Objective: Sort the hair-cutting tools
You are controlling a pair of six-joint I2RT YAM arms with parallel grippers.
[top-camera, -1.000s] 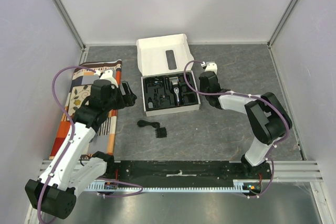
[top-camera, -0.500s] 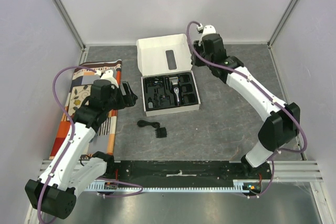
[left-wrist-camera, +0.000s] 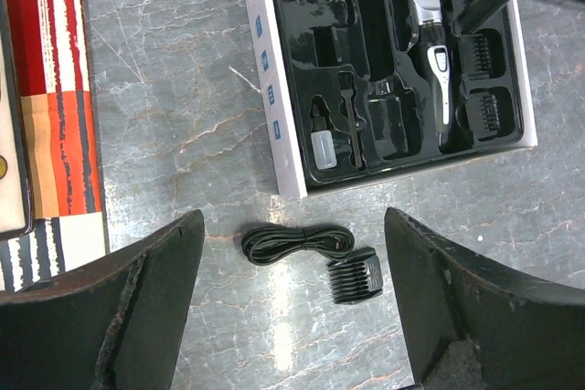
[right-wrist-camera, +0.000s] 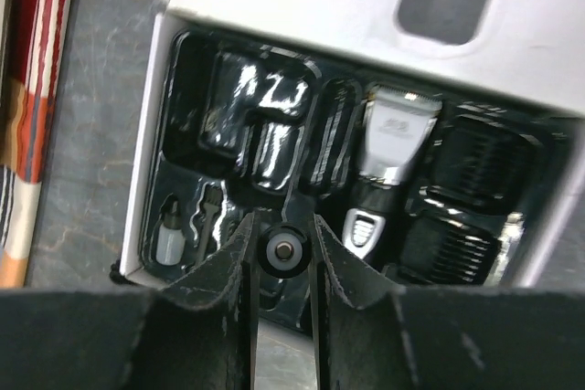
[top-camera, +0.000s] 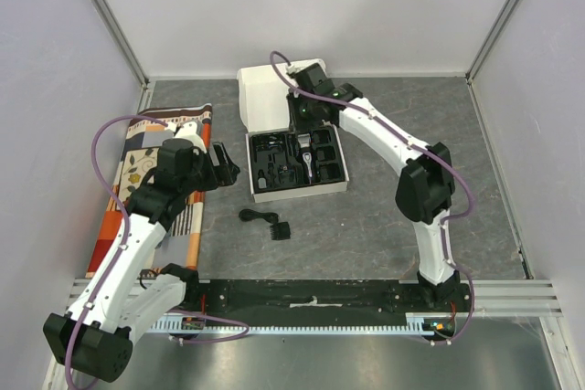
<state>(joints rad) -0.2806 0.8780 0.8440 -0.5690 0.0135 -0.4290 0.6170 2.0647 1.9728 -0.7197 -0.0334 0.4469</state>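
Next, my right gripper lowers toward the narrow slot beside the clipper's blade head and releases the round black piece. That empty slot lies below my gripper.
The black clipper (top-camera: 309, 157) with a silver blade head lies in the black moulded tray of the white box (top-camera: 271, 98); it also shows in the left wrist view (left-wrist-camera: 430, 43) and the right wrist view (right-wrist-camera: 388, 162). A small bottle (left-wrist-camera: 324, 145) sits in the tray's near-left slot. The coiled black cable (top-camera: 256, 217) and a black comb guard (top-camera: 281, 230) lie on the table in front of the box. My left gripper (left-wrist-camera: 294, 221) is open and empty, above the cable (left-wrist-camera: 294, 244) and guard (left-wrist-camera: 355, 276). My right gripper (right-wrist-camera: 281, 248) hovers over the tray, shut on a small round black piece with a white centre (right-wrist-camera: 281, 251).
A patterned red, white and black cloth (top-camera: 151, 162) lies along the table's left side, beside my left arm. More comb guards (left-wrist-camera: 483, 47) fill the tray's right slots. The box lid stands open at the back. Grey walls close in the table on three sides.
My right arm has swung from the right of the box round its back and left over the tray. The left arm, cable and guard have not moved.
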